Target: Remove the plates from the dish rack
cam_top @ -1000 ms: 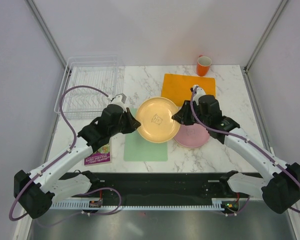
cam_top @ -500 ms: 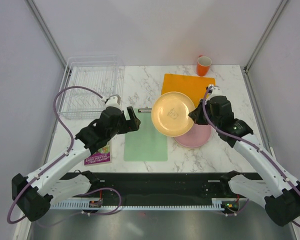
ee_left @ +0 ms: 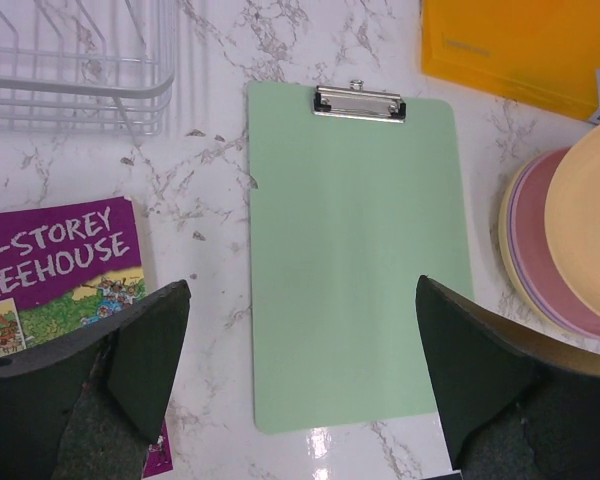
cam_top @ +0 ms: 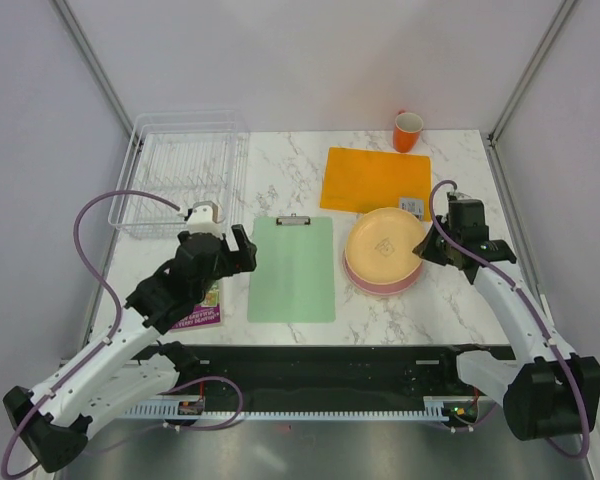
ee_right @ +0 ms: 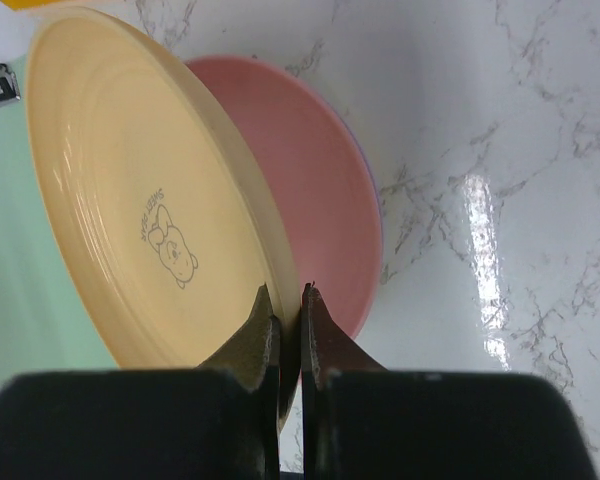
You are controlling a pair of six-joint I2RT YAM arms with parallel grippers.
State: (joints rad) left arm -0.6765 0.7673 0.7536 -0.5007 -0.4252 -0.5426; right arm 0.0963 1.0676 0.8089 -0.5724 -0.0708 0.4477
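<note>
The stack's near edge still shows uncovered, so the yellow plate comes down and slightly back onto the pink plate (cam_top: pixel 384 288) (ee_right: pixel 320 200) next, released by my right gripper.
My right gripper (ee_right: pixel 285 295) is shut on the near rim of a yellow plate (ee_right: pixel 150 200) that carries a small bear drawing. It holds this plate tilted over a pink plate (ee_right: pixel 320 200), which tops a stack with a lilac edge (ee_right: pixel 373 180) below it. From above, the yellow plate (cam_top: pixel 385 240) covers that stack (cam_top: pixel 380 285) at the right, with the right gripper (cam_top: pixel 425 247) at its right rim. The left gripper (ee_left: pixel 302 300) hangs open and holds nothing above the green clipboard (ee_left: pixel 355 250). No plates show in the white wire dish rack (cam_top: pixel 180 170) at the back left.
An orange folder (cam_top: pixel 375 180) lies behind the plates and an orange mug (cam_top: pixel 408 131) stands at the back right. A purple book (ee_left: pixel 50 270) lies left of the clipboard, below the rack's corner (ee_left: pixel 70 60). The left gripper (cam_top: pixel 218 252) hovers between book and clipboard.
The left gripper has opened, let go of the yellow plate and drawn back to the left. The right gripper has carried the plate to the right, over the pink stack.
</note>
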